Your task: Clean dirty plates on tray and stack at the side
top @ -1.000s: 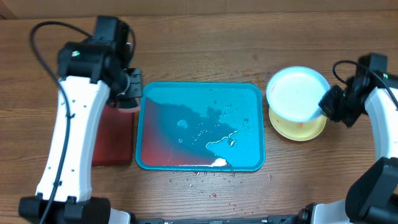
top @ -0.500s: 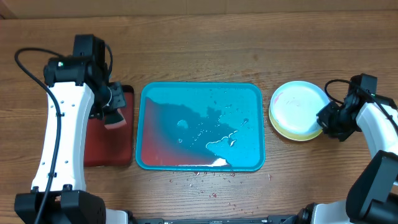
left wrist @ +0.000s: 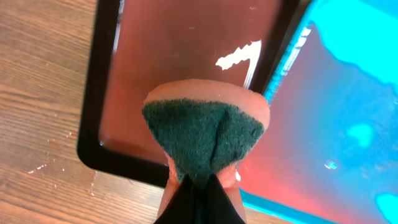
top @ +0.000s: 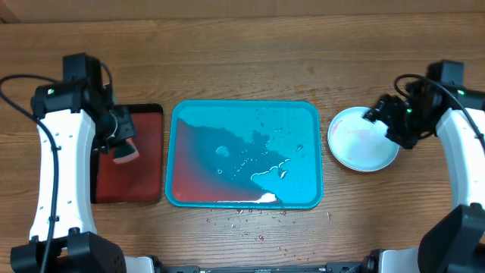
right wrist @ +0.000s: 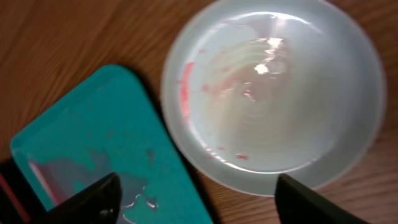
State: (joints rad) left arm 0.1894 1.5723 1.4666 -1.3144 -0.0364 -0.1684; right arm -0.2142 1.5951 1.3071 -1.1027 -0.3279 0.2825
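My left gripper lowers the orange sponge (left wrist: 205,130) straight toward the middle of the dark red tray (left wrist: 180,56) next and opens there.
A white plate (top: 362,139) with faint red smears lies stacked on the yellow plate to the right of the turquoise tray (top: 244,154); the right wrist view shows the white plate (right wrist: 273,93) from close above, next to the tray's corner (right wrist: 106,137). My right gripper (top: 386,125) hovers over the plate's far right rim, open, with nothing between its fingers (right wrist: 93,199). My left gripper (top: 120,142) is shut on an orange sponge (left wrist: 205,130) with a dark green scouring face, held over the dark red tray (left wrist: 180,56).
The turquoise tray holds water, foam and a red film on its left half. The dark red tray (top: 129,155) with a black rim lies just left of it. Crumbs and specks dot the wood near the tray's front edge (top: 242,216).
My right gripper let go of the white plate, which now lies flat, and drew back open. My left arm carried the sponge leftward over the dark red tray.
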